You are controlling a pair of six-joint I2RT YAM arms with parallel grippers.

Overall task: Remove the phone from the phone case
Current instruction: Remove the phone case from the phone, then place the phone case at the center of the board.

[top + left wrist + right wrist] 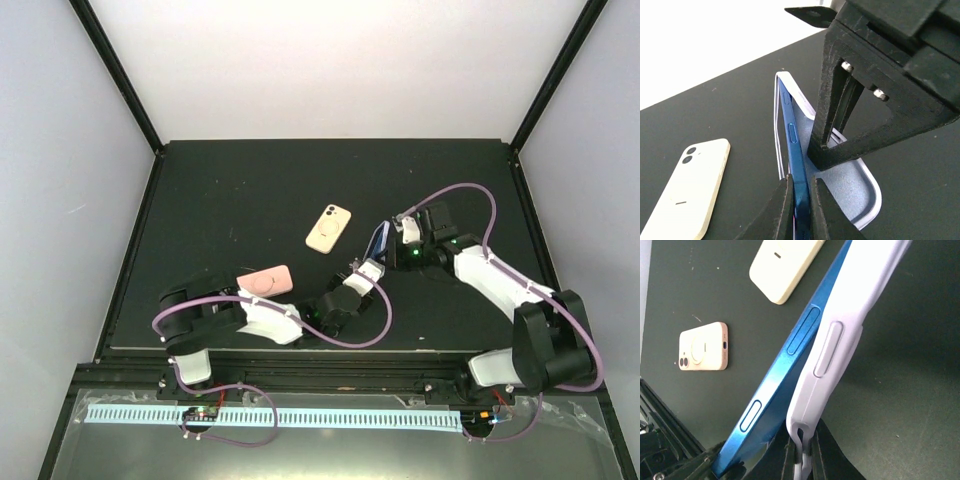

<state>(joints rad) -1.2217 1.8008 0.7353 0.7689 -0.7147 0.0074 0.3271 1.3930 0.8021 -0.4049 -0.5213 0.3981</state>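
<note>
The robot's right gripper next needs to pull the case off the blue phone, outward and to the right in the top view, and then lower it onto the mat, which is bare there.
A blue phone (795, 155) is partly pulled out of a pale lilac case (860, 190). Both are held above the mat between the arms in the top view (378, 240). My left gripper (800, 210) is shut on the phone's edge. My right gripper (802, 460) is shut on the rim of the case (840, 340). In the right wrist view the phone (785, 365) is splayed away from the case at my end and still meets it at the far end.
A cream phone (329, 228) lies face down at mid mat; it also shows in the left wrist view (687, 192). A pink phone (265, 279) lies by the left arm; it also shows in the right wrist view (704, 346).
</note>
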